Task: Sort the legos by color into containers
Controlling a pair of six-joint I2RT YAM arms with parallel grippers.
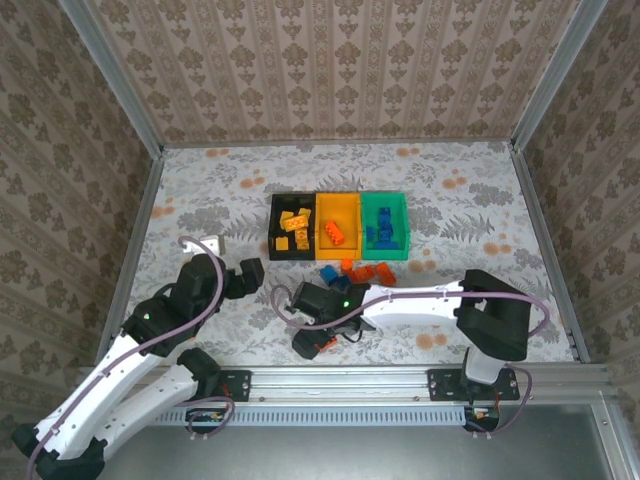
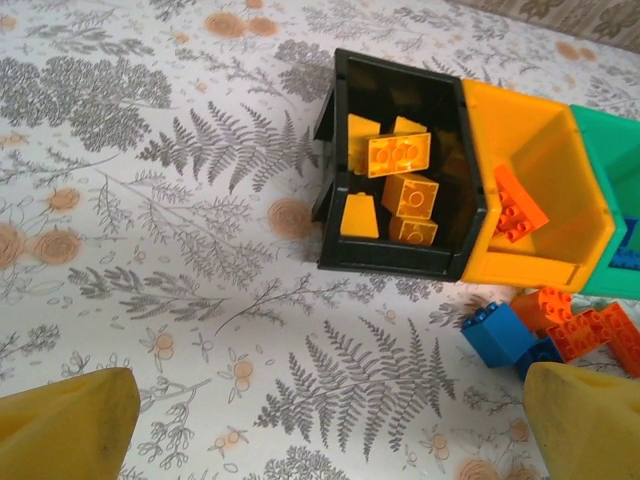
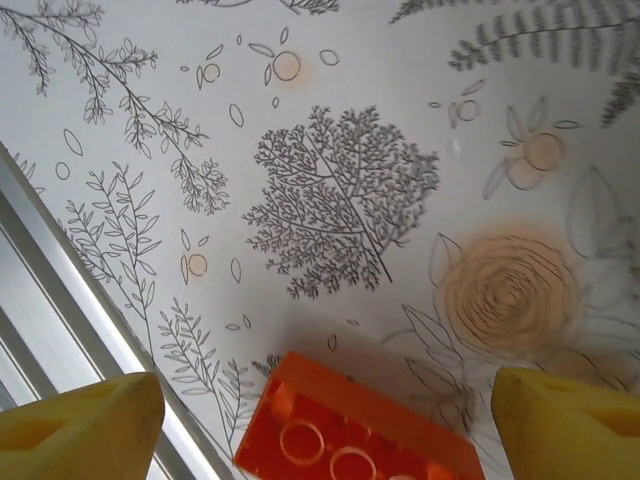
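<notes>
The upside-down red-orange brick lies skewed just below the open fingertips. Its long sides go between the fingers of my right gripper next, as it turns, lowers and closes.
Three joined containers stand mid-table: the black bin (image 1: pixel 290 228) (image 2: pixel 400 257) holds several yellow-orange legos (image 2: pixel 400 155), the yellow-orange bin (image 1: pixel 338 226) (image 2: pixel 535 268) holds a red-orange brick (image 2: pixel 515 205), and the green bin (image 1: pixel 385 225) (image 2: pixel 612 160) holds blue bricks. Loose blue (image 1: pixel 328 273) (image 2: pixel 497 333) and red-orange legos (image 1: pixel 366 272) (image 2: pixel 585 330) lie just in front of the bins. My left gripper (image 1: pixel 250 274) (image 2: pixel 325 400) hovers open, left of that pile, with nothing between its fingers. My right gripper (image 1: pixel 308 343) (image 3: pixel 328 400) is open low over an upside-down red-orange brick (image 3: pixel 365 435) that lies between its fingers, untouched.
An aluminium rail (image 1: pixel 340 380) (image 3: pixel 40 300) runs along the near table edge, close to the right gripper. Patterned walls enclose the table on three sides.
</notes>
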